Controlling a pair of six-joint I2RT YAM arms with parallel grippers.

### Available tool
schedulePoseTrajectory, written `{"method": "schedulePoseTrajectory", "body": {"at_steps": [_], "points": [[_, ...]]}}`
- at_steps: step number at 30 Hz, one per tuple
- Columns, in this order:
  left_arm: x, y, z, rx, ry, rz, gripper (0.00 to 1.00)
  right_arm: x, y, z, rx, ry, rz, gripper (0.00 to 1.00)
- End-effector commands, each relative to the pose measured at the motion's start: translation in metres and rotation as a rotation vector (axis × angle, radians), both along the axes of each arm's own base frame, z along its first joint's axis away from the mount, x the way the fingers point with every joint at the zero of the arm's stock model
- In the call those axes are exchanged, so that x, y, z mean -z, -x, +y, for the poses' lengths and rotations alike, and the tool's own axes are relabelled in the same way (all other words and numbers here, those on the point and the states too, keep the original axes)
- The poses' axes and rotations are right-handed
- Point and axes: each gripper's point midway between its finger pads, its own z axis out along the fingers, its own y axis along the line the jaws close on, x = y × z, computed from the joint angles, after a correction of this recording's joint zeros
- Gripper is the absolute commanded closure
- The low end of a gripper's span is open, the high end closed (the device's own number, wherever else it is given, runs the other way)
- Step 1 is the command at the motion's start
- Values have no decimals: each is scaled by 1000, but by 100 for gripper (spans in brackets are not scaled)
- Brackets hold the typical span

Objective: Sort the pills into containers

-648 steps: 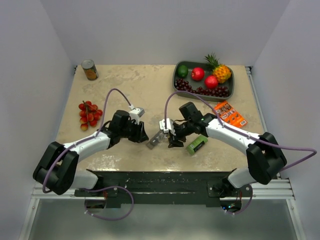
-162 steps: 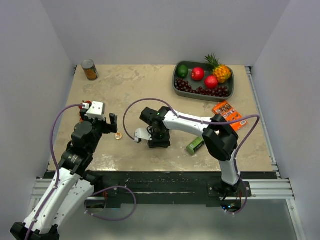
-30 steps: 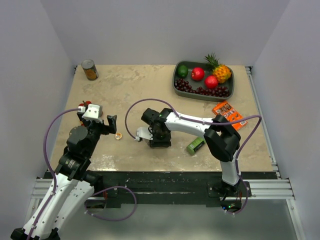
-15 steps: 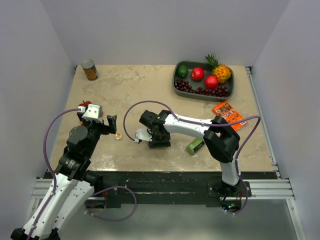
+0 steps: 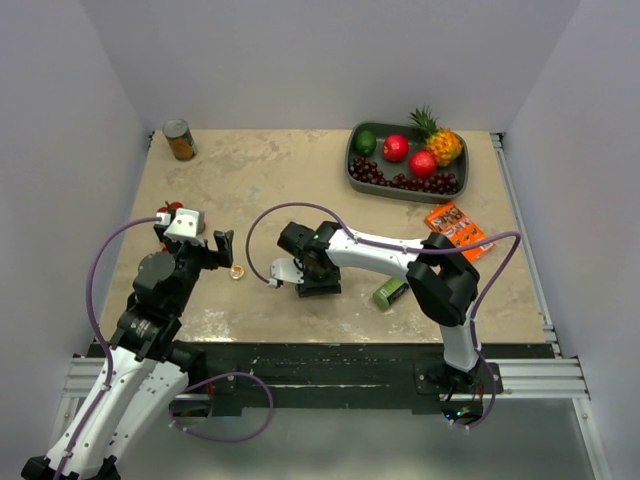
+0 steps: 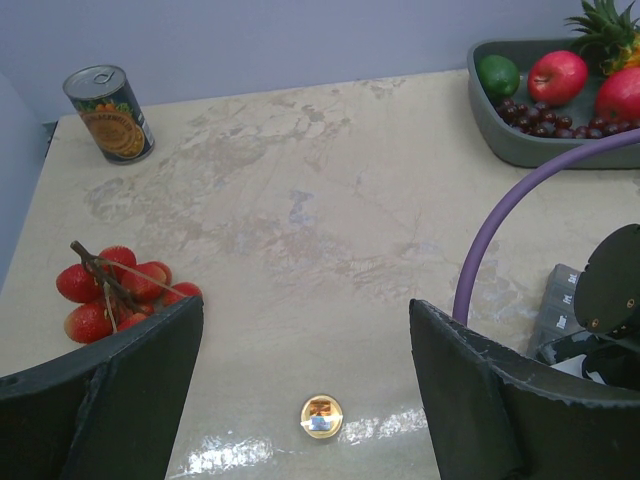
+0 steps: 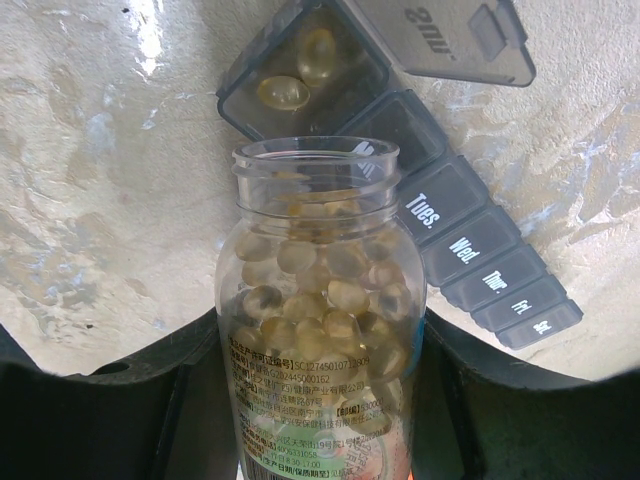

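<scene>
The gold cap lies flat on the tabletop below my left gripper's open fingers. The left gripper lowers and tilts them down around the gold cap's rim [image 5: 237, 271] [image 6: 321, 416] next.
My right gripper [image 7: 318, 340] is shut on a clear bottle [image 7: 318, 300] full of yellowish pills, its uncapped mouth tipped over the grey strip of containers [image 7: 470, 240]. The end compartment stands open with two pills [image 7: 300, 70] inside, its lid [image 7: 440, 35] folded back. The compartments marked Tues. to Sat. are closed. In the top view this gripper [image 5: 305, 268] points down near the table's middle and hides the strip. My left gripper [image 6: 305, 330] hangs open above the bottle's gold cap [image 6: 322, 416], which lies on the table [image 5: 237, 271].
A bunch of cherry tomatoes [image 6: 110, 295] lies left of the left gripper, a tin can [image 5: 180, 140] at the back left. The dark fruit tray [image 5: 352, 165] sits at the back right. A green box [image 5: 393, 291] and an orange packet [image 5: 460, 226] lie right of the right gripper.
The right gripper with the bottle has shifted slightly to the left. The left arm has risen and moved to the left, its gripper has opened, and the cap now lies on the table.
</scene>
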Motion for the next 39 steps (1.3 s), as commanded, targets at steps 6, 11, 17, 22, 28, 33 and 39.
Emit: {"method": "schedulePoseTrajectory", "body": {"at_steps": [6,11,17,22,28,33,39], "points": [[-14,-2,1,0,-3,-60,12,-8,-1,9,2,-25,-8,97],[-14,-2,1,-1,-4,-58,12,-11,0,10,1,-39,-4,97],[-13,-3,1,-5,2,-53,12,-26,3,14,1,-113,23,97],[-15,-1,0,-8,47,-52,11,-50,6,18,4,-263,104,97],[2,9,-19,47,226,52,9,-111,12,14,-22,-557,162,97],[52,10,-33,19,329,309,6,-186,24,4,-112,-913,197,97],[128,6,-38,-85,300,612,6,-224,33,-20,-204,-1153,159,96]]}}
